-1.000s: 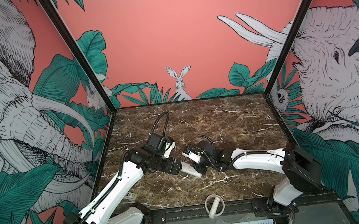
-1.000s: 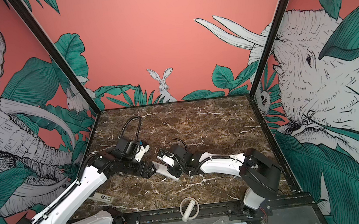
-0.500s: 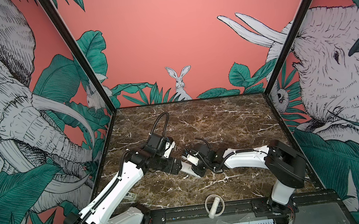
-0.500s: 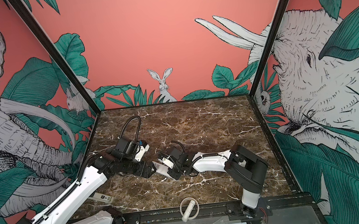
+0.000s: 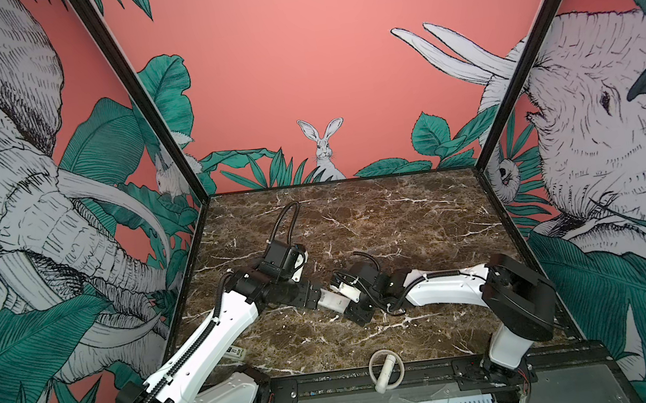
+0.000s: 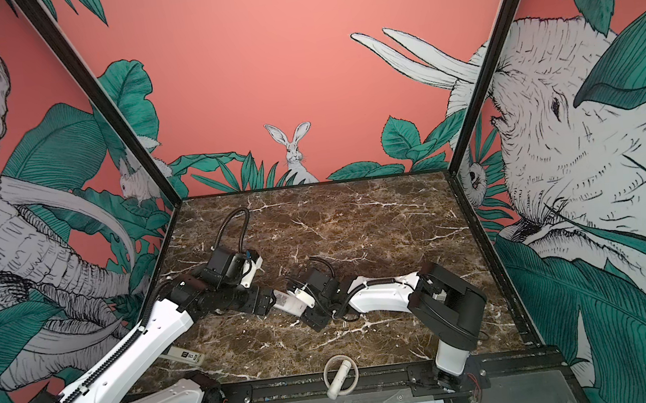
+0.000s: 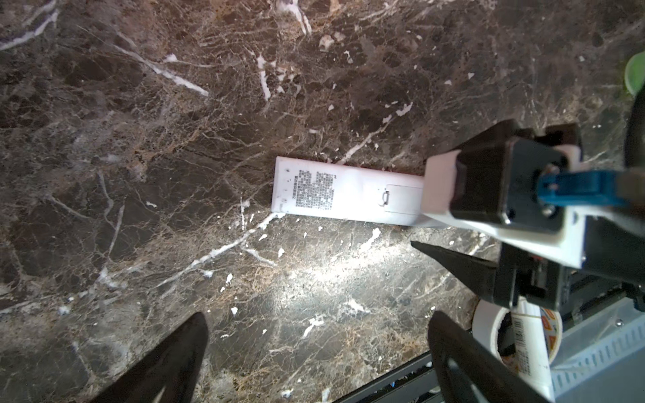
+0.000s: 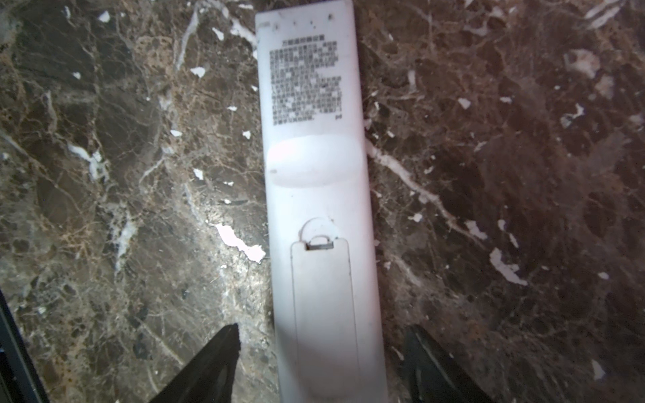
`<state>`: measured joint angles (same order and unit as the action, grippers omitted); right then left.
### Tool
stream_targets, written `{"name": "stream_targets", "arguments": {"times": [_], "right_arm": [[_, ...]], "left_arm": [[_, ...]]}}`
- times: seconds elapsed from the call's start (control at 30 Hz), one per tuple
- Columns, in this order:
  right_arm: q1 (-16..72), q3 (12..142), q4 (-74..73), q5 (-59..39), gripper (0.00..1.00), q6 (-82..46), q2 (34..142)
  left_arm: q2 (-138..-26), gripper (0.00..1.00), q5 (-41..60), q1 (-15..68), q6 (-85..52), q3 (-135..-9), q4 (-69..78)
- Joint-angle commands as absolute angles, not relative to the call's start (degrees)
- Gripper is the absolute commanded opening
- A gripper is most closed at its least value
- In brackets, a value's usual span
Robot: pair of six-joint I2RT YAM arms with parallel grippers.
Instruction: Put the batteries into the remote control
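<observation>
A gap shows between each open finger and the remote. I will lower my right gripper around the remote's cover end [image 5: 340, 304] [image 8: 327, 339] and close on its long sides.
The remote control [image 8: 314, 174] lies back side up on the marble table, its battery cover [image 8: 323, 296] shut; in both top views it shows as a white bar [image 5: 331, 300] [image 6: 289, 300] between the two grippers. My right gripper [image 8: 324, 328] is open, its jaws standing on either side of the remote's cover end with a gap on each side. My left gripper [image 7: 318, 315] is wide open over bare marble beside the remote's printed end [image 7: 314, 190], holding nothing. The batteries are out of view.
A white cylinder with a ring [image 5: 385, 370] [image 6: 339, 376] rests on the front rail. A small white bar with a dark label [image 6: 185, 355] lies near the left wall under the left arm. Patterned walls close in three sides of the table.
My right gripper's jaws have opened and come down astride the remote, which still lies free on the table. The right arm's elbow has shifted. The left arm has moved slightly.
</observation>
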<state>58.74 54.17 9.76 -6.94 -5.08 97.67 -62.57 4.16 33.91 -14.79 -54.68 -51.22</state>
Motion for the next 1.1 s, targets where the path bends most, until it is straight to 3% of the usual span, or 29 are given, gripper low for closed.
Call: {"name": "stream_targets", "arguments": {"times": [0.0, 0.2, 0.33, 0.53, 0.63, 1.07], "right_arm": [[59.5, 54.4, 10.5, -4.8, 0.75, -4.4, 98.5], [59.8, 56.1, 10.9, -2.6, 0.74, -4.5, 101.4], [60.2, 57.8, 12.0, -2.3, 0.67, -4.3, 103.1], [60.4, 58.3, 11.0, -2.4, 0.43, -6.5, 103.6], [60.4, 58.0, 9.9, -3.3, 0.37, -8.1, 102.7], [50.3, 44.7, -7.1, -19.5, 0.29, -24.2, 80.7]], "left_arm": [[-60.7, 0.99, 2.7, 33.4, -15.6, -54.1, -51.0], [-59.3, 0.99, 2.3, 33.3, -15.7, -54.2, -51.1], [-59.3, 0.99, 3.4, 33.1, -15.9, -54.1, -50.3], [-60.6, 0.99, 4.6, 32.0, -16.8, -54.5, -47.2], [-61.0, 0.99, 5.9, 31.1, -17.5, -54.7, -44.1], [-56.5, 0.99, 18.6, 31.1, -18.7, -51.9, -24.7]]}}
